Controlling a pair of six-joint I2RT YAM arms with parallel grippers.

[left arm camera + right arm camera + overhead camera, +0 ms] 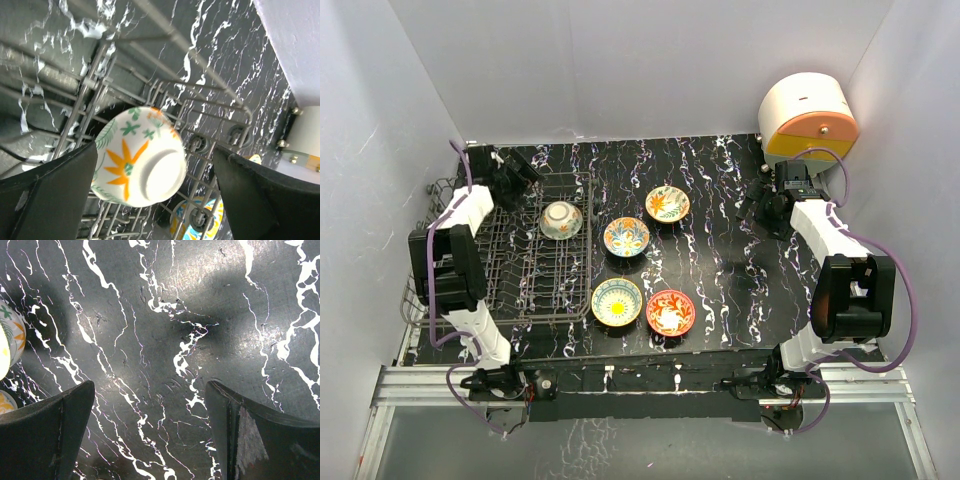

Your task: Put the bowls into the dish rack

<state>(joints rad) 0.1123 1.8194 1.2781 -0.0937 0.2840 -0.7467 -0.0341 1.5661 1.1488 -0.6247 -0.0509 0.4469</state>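
Note:
My left gripper swings across next and lowers onto the unracked blue-yellow bowl's rim opposite the rack [510, 275]. The bowl is below and to the gripper's right in the top view.
The dark wire dish rack [510, 275] stands at the left of the table. One bowl [561, 219] lies tilted in its far right part, cream outside and white foot ring facing up. My left gripper [526, 170] is open above the rack's far end. In the left wrist view the gripper [155, 147] hangs open over this bowl [142, 160], which rests on the rack wires [95, 90]. Several bowls sit upright on the table: orange-yellow [667, 203], blue-yellow [626, 237], yellow-blue [617, 301], red-orange [670, 312]. My right gripper [758, 205] is open and empty over bare table [150, 385].
A round white and orange appliance [807, 120] stands at the back right corner. White walls enclose the table on three sides. In the right wrist view a bowl's edge [7, 340] shows at the far left. Another bowl [200, 220] shows past the rack wires.

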